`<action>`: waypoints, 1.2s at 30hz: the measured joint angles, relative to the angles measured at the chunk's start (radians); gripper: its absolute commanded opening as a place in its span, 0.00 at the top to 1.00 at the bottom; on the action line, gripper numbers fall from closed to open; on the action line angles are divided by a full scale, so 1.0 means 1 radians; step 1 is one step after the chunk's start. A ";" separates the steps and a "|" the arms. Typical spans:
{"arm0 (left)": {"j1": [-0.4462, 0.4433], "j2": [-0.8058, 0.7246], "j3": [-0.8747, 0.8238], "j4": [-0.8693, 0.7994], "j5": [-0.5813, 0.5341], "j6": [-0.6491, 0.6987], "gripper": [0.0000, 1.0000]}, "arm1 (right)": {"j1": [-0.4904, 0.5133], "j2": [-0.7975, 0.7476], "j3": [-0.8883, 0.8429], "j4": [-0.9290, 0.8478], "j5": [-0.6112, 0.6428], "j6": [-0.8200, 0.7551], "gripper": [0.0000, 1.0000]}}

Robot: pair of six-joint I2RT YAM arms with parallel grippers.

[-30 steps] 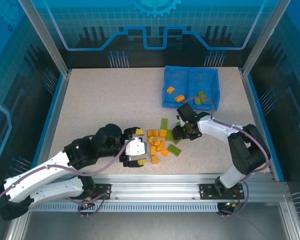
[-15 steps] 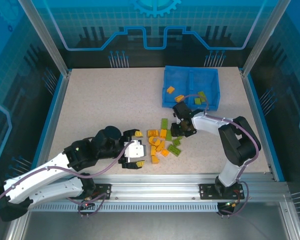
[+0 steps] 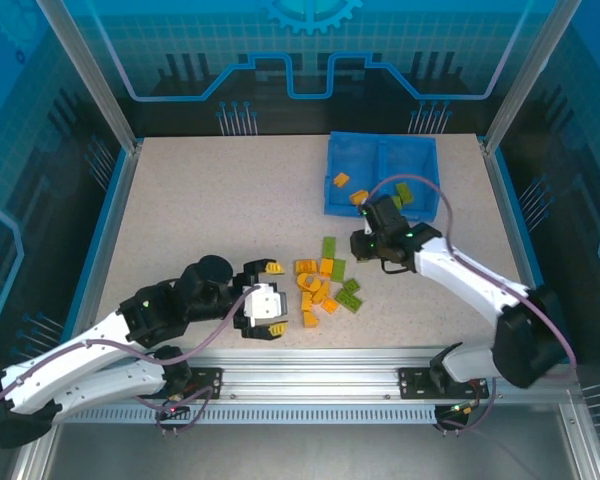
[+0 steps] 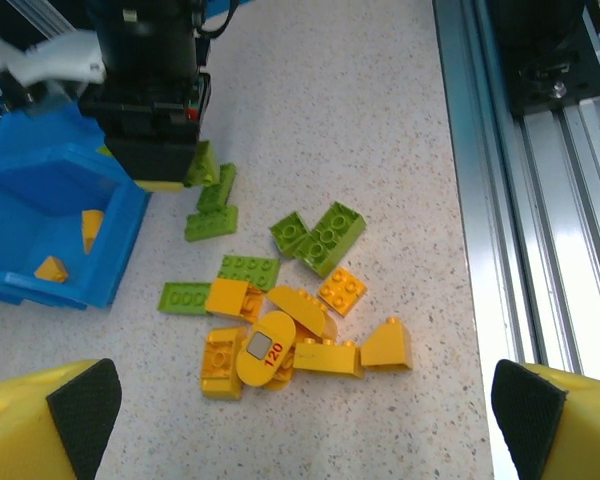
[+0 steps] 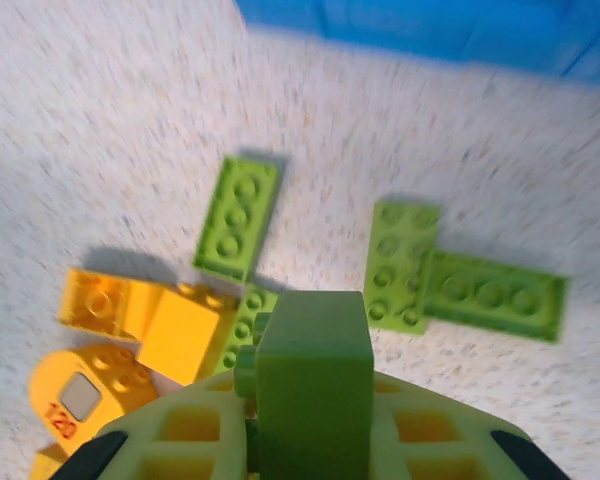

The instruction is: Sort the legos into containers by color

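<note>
The green legos' section of the tray is outward of my right gripper. Next I will carry the lego outward over the near side of the tray with that gripper and let it go among the legos of its color.
The blue tray (image 3: 381, 150) stands at the back right, with orange legos (image 3: 341, 181) in its left compartment and green legos (image 3: 404, 190) in its right one. A loose pile of orange legos (image 3: 313, 287) and green legos (image 3: 346, 292) lies mid-table. My right gripper (image 3: 364, 244) hangs between the pile and the tray. In the right wrist view the right gripper (image 5: 310, 425) is shut on a green lego (image 5: 311, 375) above flat green plates (image 5: 238, 217). My left gripper (image 3: 279, 297) sits open just left of the pile. In the left wrist view the left gripper (image 4: 300, 440) has nothing between its fingers, and the orange legos (image 4: 280, 345) lie ahead of it.
The tray's near wall (image 4: 100, 250) faces the pile in the left wrist view, with the right arm's gripper (image 4: 150, 120) beside it. An aluminium rail (image 4: 540, 180) runs along the table's near edge. Bare tabletop (image 3: 210, 200) spreads to the left and back.
My right gripper has risen off the pile's upper edge with the green lego and shifted slightly right toward the tray, its elbow swinging out right. The left gripper drew back a little.
</note>
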 measured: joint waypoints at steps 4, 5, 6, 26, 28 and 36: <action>0.000 -0.017 -0.001 0.027 -0.027 -0.003 0.01 | -0.097 -0.056 0.040 0.023 0.049 -0.042 0.85; 0.000 -0.019 -0.001 0.031 -0.035 -0.003 0.01 | -0.145 -0.037 0.066 0.035 0.059 -0.054 0.85; 0.000 -0.020 -0.001 0.033 -0.042 -0.003 0.01 | -0.195 -0.005 0.100 0.045 0.066 -0.066 0.85; 0.000 -0.021 -0.018 0.068 -0.077 -0.004 0.01 | -0.482 0.867 0.862 -0.123 -0.068 -0.084 0.62; 0.000 -0.018 -0.020 0.068 -0.080 -0.003 0.01 | -0.481 0.864 0.862 -0.141 -0.081 -0.076 0.58; 0.000 -0.011 -0.029 0.098 -0.085 -0.061 0.01 | -0.481 0.686 0.761 -0.166 -0.092 -0.052 0.49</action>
